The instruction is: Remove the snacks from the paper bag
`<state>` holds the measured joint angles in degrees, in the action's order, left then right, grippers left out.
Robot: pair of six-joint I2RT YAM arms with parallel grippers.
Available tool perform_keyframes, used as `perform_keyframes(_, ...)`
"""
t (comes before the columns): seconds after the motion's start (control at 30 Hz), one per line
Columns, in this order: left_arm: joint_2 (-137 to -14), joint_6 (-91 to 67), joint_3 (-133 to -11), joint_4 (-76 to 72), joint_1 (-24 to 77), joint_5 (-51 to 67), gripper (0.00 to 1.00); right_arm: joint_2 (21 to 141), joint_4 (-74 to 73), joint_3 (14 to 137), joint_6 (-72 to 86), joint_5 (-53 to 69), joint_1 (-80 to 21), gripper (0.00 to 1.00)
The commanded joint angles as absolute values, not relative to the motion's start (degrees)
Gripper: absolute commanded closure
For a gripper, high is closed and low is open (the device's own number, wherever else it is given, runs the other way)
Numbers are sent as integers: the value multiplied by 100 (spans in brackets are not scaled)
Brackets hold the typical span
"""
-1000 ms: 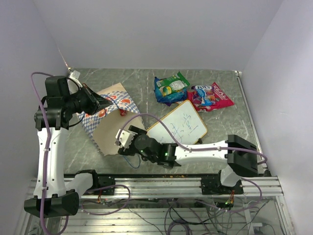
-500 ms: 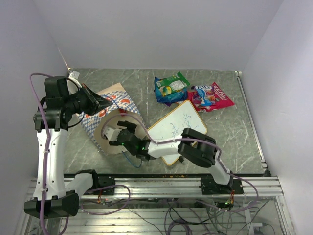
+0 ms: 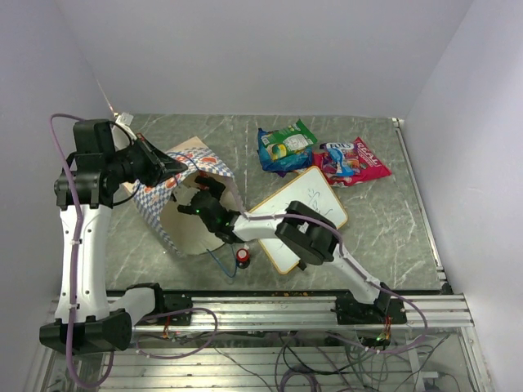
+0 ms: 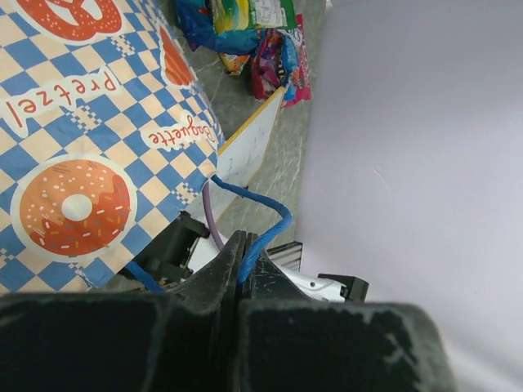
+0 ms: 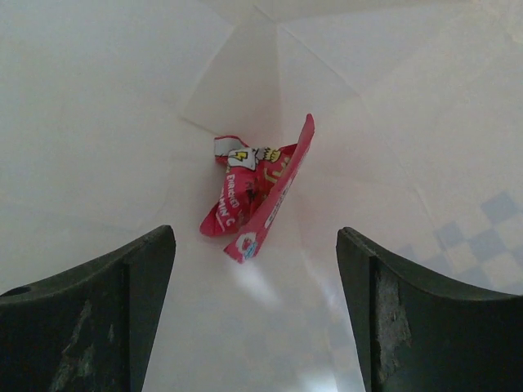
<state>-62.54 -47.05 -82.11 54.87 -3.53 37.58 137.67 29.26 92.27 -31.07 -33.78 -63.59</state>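
Observation:
My right gripper is open and the crumpled red-pink packet lies outward beyond its fingers, so next it needs to push outward, deeper into the bag (image 3: 178,219), and close on the packet's near part.
The paper bag (image 3: 178,219) lies on its side at the left, mouth toward the right. My left gripper (image 3: 173,167) is shut on its blue cord handle (image 4: 263,219) and holds the top edge up; the checkered band (image 4: 98,122) fills the left part of the left wrist view. My right gripper (image 3: 198,202) is open inside the bag's mouth. In the right wrist view a crumpled red-pink snack packet (image 5: 257,192) lies on the bag's cream inside wall (image 5: 122,106), ahead of the gripper (image 5: 256,310) and apart from its fingers. A green and blue packet (image 3: 285,147) and a red-pink packet (image 3: 353,160) lie on the table at the back.
A wood-framed whiteboard (image 3: 298,214) lies right of the bag, under the right arm. A small red-topped black knob (image 3: 243,256) stands near the table's front edge. White walls close the back and sides. The packets also show in the left wrist view (image 4: 245,28).
My right arm has swung from the table's front down into the bag's mouth. My left gripper has lifted the handle a little and the mouth stands wider. The knob has come into view.

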Motion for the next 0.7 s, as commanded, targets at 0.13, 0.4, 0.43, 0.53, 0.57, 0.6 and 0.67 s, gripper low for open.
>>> perform_keyframes(0.13, -6271, -4503, -8421, 5889, -318, 3867, 93, 14405, 2934, 10064, -3052, -3494, -5891, 20)
perform_keyframes(0.4, -6418, -4296, -8775, 6321, -320, 3748, 93, 14830, 2670, 10657, -2923, -3342, -5798, 39)
perform_keyframes(0.43, -6431, -4279, -8806, 6342, -321, 3726, 93, 14835, 2616, 10694, -2870, -3328, -5794, 45)
perform_keyframes(0.53, -6449, -4274, -8810, 6347, -318, 3683, 93, 14792, 2519, 10716, -2859, -3245, -5850, 59)
perform_keyframes(0.57, -6450, -4287, -8793, 6320, -319, 3682, 93, 14761, 2506, 10702, -2848, -3251, -5870, 64)
perform_keyframes(0.6, -6440, -4303, -8775, 6294, -319, 3682, 93, 14710, 2491, 10674, -2840, -3231, -5893, 67)
perform_keyframes(0.67, -6431, -4322, -8759, 6239, -319, 3684, 93, 14584, 2494, 10600, -2883, -3163, -5968, 77)
